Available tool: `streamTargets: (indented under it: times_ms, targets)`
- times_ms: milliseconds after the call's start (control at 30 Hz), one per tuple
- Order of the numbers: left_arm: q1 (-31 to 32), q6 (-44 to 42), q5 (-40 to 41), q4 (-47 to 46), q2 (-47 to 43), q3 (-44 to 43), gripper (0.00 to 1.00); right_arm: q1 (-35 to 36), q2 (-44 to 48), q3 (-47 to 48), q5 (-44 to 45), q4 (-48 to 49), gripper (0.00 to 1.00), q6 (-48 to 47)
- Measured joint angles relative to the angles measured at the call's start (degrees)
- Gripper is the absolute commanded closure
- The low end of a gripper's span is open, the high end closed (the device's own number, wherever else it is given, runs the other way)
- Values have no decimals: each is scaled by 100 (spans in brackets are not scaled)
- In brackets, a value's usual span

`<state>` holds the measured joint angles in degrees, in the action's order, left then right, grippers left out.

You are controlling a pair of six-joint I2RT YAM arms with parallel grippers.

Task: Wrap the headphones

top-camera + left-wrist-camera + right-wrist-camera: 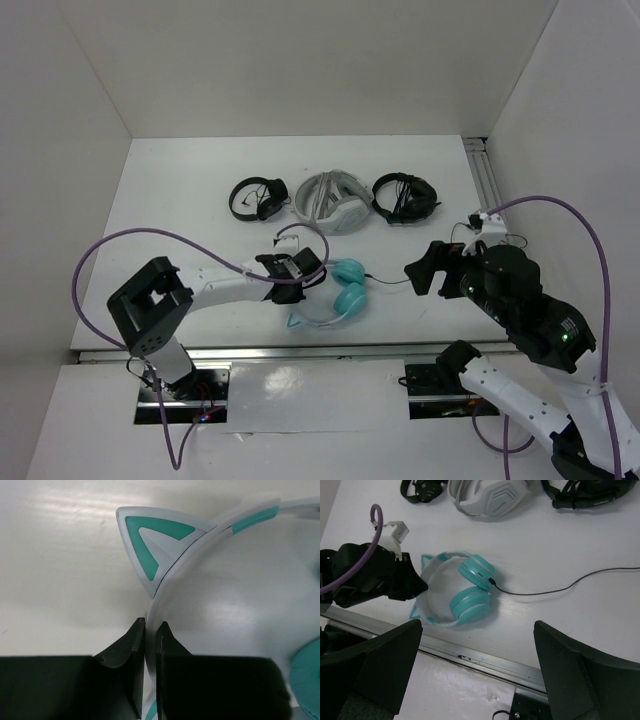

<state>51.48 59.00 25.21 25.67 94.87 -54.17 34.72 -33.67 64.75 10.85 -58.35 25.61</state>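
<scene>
Next, my right gripper lowers its open fingers toward the left in the top view around the thin black cable, since the cable lies below and to that side.
The teal headphones (346, 291) lie on the white table near its front edge, the pale mint headband with its cat ears pointing left. In the left wrist view the headband (172, 587) runs down between my fingers, just below one cat ear (150, 545). My left gripper (299, 270) (150, 626) is shut on that headband. The thin black cable (386, 281) (560, 588) trails right from an ear cup (470, 604). My right gripper (421, 270) (477, 628) hovers open to the right of the headphones, holding nothing.
Along the back of the table lie black headphones (256, 197), white-grey headphones (330, 203) and another black pair (405, 196). A metal rail (300, 351) (485, 655) runs along the table's front edge, just below the teal headphones. White walls enclose the sides.
</scene>
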Motion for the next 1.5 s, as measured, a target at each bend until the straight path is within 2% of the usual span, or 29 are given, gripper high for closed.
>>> streamTargets:
  times_ms: [67, 233, 400, 533, 667, 900, 933, 1167, 1400, 1500]
  targets:
    - [120, 164, 101, 509, -341, 68, 100, 0, 184, -321, -168, 251, 0, -11]
    - [297, 273, 608, 2590, -1950, -116, 100, -4, 413, -1093, -938, 1143, 0, -31]
    - [275, 219, 1366, 4317, -3053, -1493, 100, -87, 772, -2153, -2326, 2868, 0, 0]
    - [-157, -369, 1694, 4774, -3427, -2387, 100, -144, 444, -2546, -2968, 4122, 0, -35]
    - [-715, -874, 1908, 5104, -3530, -2675, 100, -105, -544, -2546, -2883, 5095, 0, -306]
    - [-1259, -1447, 1705, 5366, -3508, -2833, 100, 557, -2221, -2529, -2310, 5777, 1, -1305]
    - [-1351, -1556, 1637, 5355, -3508, -2883, 100, 640, -2417, -2529, -2284, 5853, 4, -1394]
    - [-1873, -2103, 1202, 5187, -3565, -3185, 100, 789, -3163, -2601, -2505, 6677, 10, -1655]
    - [-2041, -2282, 850, 5171, -3574, -3403, 100, 723, -3893, -2848, -2634, 7663, 32, -1665]
    - [-2090, -2288, 778, 5174, -3574, -3547, 100, 601, -4478, -2892, -2830, 8030, 56, -1646]
